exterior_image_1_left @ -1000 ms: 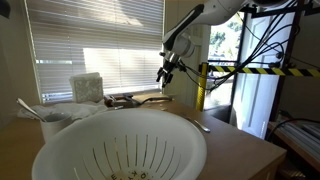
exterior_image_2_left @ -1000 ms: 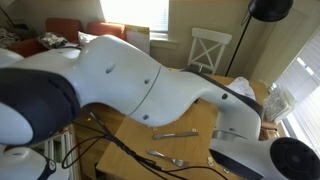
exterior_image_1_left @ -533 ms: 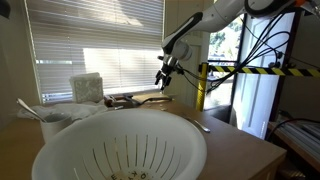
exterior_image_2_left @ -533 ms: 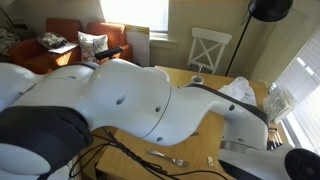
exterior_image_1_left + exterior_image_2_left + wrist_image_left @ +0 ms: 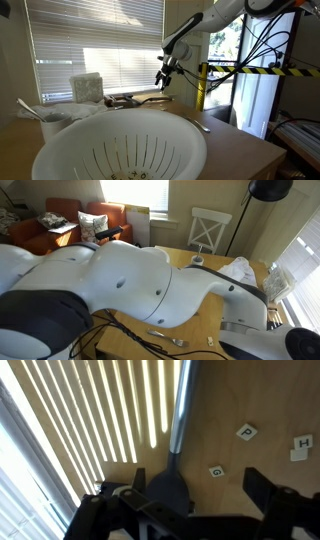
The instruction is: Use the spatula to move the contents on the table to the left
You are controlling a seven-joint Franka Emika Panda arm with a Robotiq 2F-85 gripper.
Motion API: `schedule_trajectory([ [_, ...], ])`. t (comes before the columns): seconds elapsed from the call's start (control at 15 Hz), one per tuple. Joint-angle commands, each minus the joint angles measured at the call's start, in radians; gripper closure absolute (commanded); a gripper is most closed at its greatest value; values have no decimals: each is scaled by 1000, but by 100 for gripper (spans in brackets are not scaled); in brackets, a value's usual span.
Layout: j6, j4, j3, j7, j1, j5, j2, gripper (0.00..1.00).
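Next, my gripper will lower and advance onto the spatula's grey metal handle [image 5: 184,392], which lies below it, toward the wrist view's top, because it is the spatula's blade that lies on the table beneath my gripper's open fingers.
In the wrist view the spatula [image 5: 168,488] lies on the light-brown wooden table [image 5: 230,400]. Its dark flat blade is near me and its grey metal handle runs away toward the top of the view. My gripper [image 5: 200,488] is open above it, and the blade sits between the jaws, close to the left finger [image 5: 137,480]. Small white letter tiles lie on the wood to the right: G [image 5: 215,472], P [image 5: 245,432] and H [image 5: 302,448]. In an exterior view my gripper [image 5: 164,76] hangs over the far end of the table.
A big white colander [image 5: 120,145] fills the foreground. Metal cutlery [image 5: 196,124] lies beside it, and a white box [image 5: 88,88] stands by the window blinds and a mug with a metal utensil [image 5: 30,108] to the left. My arm [image 5: 120,280] blocks most of an exterior view; a fork [image 5: 165,337] shows below it.
Between one second and half a second ago my arm swung and my gripper shifted slightly left over the far table. Nothing has visibly moved since.
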Motion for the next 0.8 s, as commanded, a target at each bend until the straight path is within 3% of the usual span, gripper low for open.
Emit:
schedule_trajectory([
  [0.0, -21, 76, 65, 81, -63, -120, 50, 0],
  [0.27, -63, 153, 82, 168, -85, -227, 107, 0],
  [0.73, -182, 287, 105, 213, -110, -336, 204, 0],
])
